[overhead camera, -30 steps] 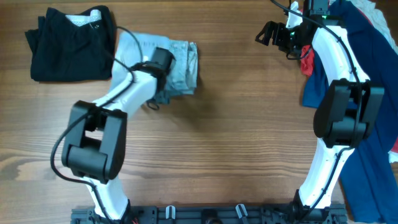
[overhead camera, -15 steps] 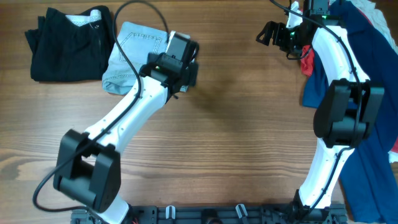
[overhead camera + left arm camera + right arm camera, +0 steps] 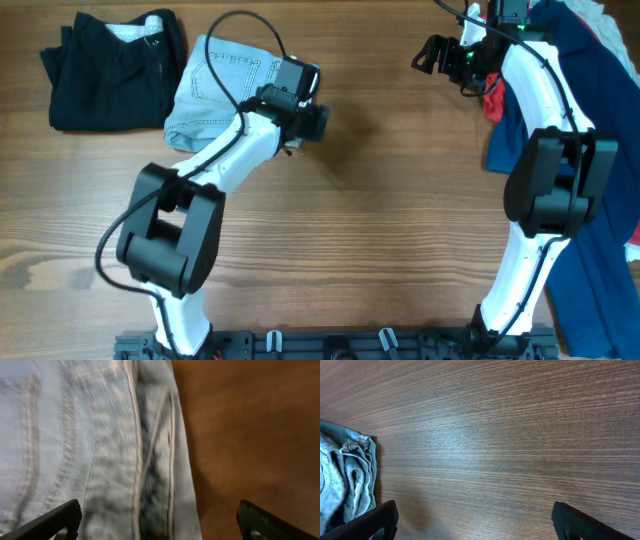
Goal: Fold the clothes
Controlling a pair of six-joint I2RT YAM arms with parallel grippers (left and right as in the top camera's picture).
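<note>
The shorts' seamed edge [image 3: 155,510] lies below my left gripper and to its left in the wrist view, so I will lower the open fingers that way around it.
The folded light-blue denim shorts [image 3: 215,90] lie at the back left of the table. My left gripper [image 3: 305,110] is at their right edge, just above them. In the left wrist view the shorts' seamed edge [image 3: 125,460] fills the left side, and my left gripper [image 3: 160,527] is wide open with nothing in it. My right gripper [image 3: 432,52] is open and empty over bare wood at the back right. Its wrist view [image 3: 475,525] shows the shorts [image 3: 345,475] far off at the left.
A folded black garment [image 3: 110,70] lies just left of the shorts. A heap of navy [image 3: 590,120], red [image 3: 494,100] and white [image 3: 600,15] clothes covers the right edge, behind the right arm.
My left gripper has moved off the top of the shorts to their right edge. The shorts now lie uncovered and a little further left. The right arm has not moved.
</note>
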